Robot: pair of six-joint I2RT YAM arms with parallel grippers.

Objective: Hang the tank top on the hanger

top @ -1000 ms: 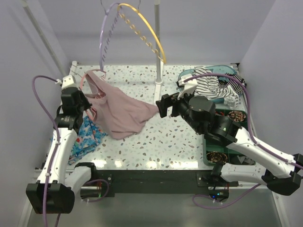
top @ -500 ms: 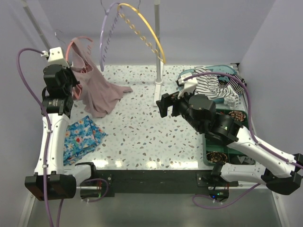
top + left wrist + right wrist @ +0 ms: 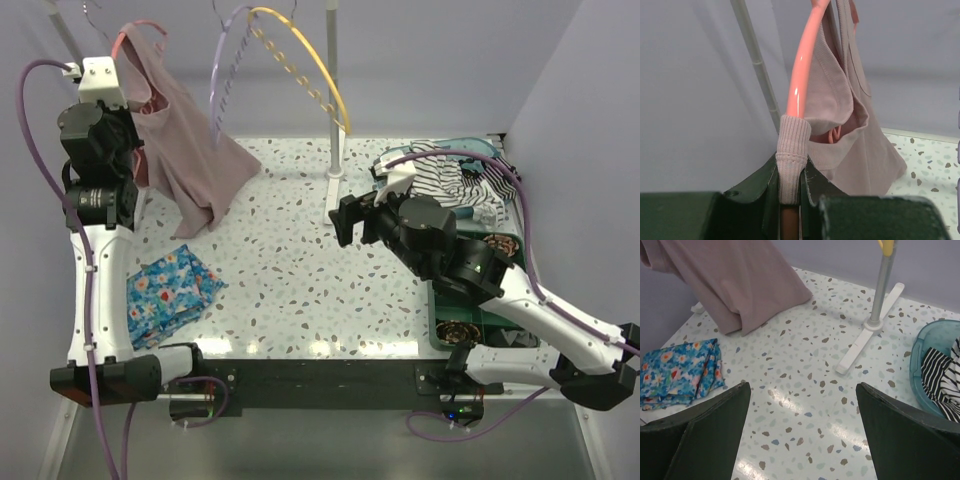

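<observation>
The left gripper moves outward and slightly down toward the rack pole beside the coral-pink hanger next, then opens to release, since that pole stands outward of the gripper.
The coral-pink hanger [image 3: 124, 38] is raised high at the far left, and the dusty-pink tank top [image 3: 185, 150] hangs from it, its hem just above the table. My left gripper [image 3: 122, 72] is shut on the hanger's rim. In the left wrist view the jaws [image 3: 790, 192] pinch the hanger [image 3: 801, 80] together with a ribbed strap of the tank top [image 3: 860, 145]. My right gripper [image 3: 345, 220] is open and empty near the table's middle. In the right wrist view [image 3: 802, 405] it faces bare tabletop, with the tank top [image 3: 740, 280] ahead to its left.
A lilac hanger [image 3: 222, 80] and a yellow hanger [image 3: 312, 65] hang near one rack pole [image 3: 333, 100], whose foot stands at the back centre, and another rack pole stands at the far left beside the coral-pink hanger. A blue floral cloth [image 3: 170, 295] lies front left. A striped garment [image 3: 465, 185] lies in a teal basket [image 3: 398, 158] at right.
My left arm has lifted the hanger and tank top up and to the far left. The tank top's hem has left my right gripper and swung left. The right arm stayed put.
</observation>
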